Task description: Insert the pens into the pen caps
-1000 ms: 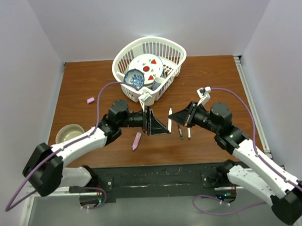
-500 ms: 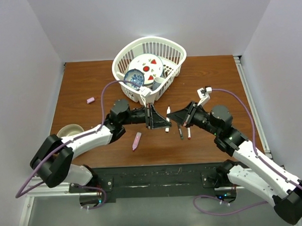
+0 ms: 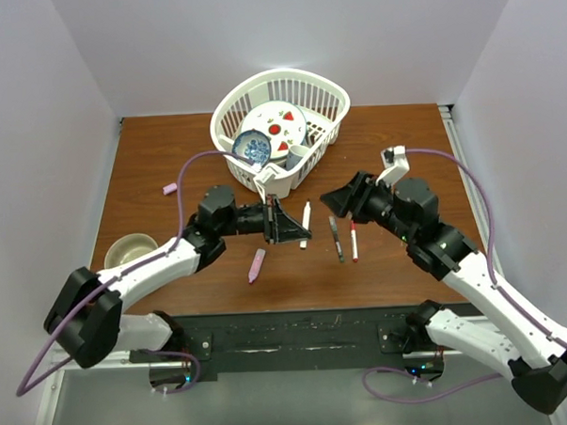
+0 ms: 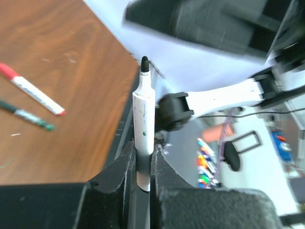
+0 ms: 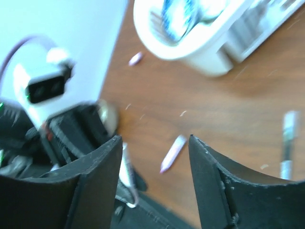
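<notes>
My right gripper moves down and outward, to the right in the top view, onto the tabletop beside the basket next, since that spot lies below and outward.
My left gripper [image 3: 294, 229] [image 4: 144, 160] is shut on a white-barrelled pen [image 3: 307, 211] [image 4: 143, 112], gripping its lower end, with the black tip pointing away from the fingers. Right of it my right gripper [image 3: 334, 203] [image 5: 155, 140] stands open and empty. Between the arms a thin dark grey pen [image 3: 335, 238] [image 4: 26, 114] and a red-capped white pen [image 3: 353, 240] [image 4: 33, 90] lie side by side on the table. The stubby pink marker [image 3: 257, 264] [image 5: 172, 152] rests near the front. A pale pink cap [image 3: 170, 189] [image 5: 136, 58] lies far left.
A white basket [image 3: 330, 102] [image 5: 190, 47] holding plates and cups stands at the back centre, close behind both grippers. A small beige bowl [image 3: 130, 249] sits at the left beside the left arm. The brown table [image 3: 403, 141] ends at walls on both sides.
The left gripper closed on the white pen, then the right gripper opened and drew back to the right. The left arm shifted slightly left with the pen.
</notes>
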You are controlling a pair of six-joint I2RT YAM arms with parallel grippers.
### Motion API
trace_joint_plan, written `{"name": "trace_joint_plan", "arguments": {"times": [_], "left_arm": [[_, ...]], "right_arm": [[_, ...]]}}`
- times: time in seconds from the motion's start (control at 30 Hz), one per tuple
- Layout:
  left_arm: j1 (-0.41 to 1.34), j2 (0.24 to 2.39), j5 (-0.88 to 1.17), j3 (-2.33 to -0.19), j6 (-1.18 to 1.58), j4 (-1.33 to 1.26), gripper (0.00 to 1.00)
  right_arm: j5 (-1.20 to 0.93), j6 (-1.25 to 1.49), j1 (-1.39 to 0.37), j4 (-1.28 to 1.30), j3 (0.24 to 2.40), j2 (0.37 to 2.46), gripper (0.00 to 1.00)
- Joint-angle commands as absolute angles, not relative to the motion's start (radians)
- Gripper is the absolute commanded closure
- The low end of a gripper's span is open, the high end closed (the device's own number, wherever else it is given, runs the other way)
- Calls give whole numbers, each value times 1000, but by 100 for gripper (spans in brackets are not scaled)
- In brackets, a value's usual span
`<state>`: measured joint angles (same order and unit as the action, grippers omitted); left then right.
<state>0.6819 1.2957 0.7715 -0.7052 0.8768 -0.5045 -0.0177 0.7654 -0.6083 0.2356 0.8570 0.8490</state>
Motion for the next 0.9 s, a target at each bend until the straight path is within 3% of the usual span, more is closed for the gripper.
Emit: {"name": "trace_joint_plan", "arguments": {"times": [0.0, 0.1, 0.27, 0.37, 0.47, 0.67, 0.87], "left_arm": [[597, 1221, 782, -706, 706, -324, 100], [548, 1171, 760, -733, 608, -189, 100], [546, 1091, 565, -854, 388, 154, 100], [546, 1036, 464, -873, 313, 240, 100], [546, 980, 385, -847, 275, 264, 100], [546, 937, 350, -824, 273, 256, 100], [546, 937, 341, -825, 265, 264, 100]], "right_arm": [[240, 631, -571, 425, 1038, 972, 37], [241, 617, -435, 482, 1117, 1102, 38], [267, 615, -203, 463, 1198, 1322, 49], [321, 607, -138, 469, 1290, 1510, 49], [365, 643, -88, 527, 1414, 1702, 48], [406, 848, -26, 797, 1792, 2059, 59], [423, 931, -8, 916, 2031, 2218, 59]]}}
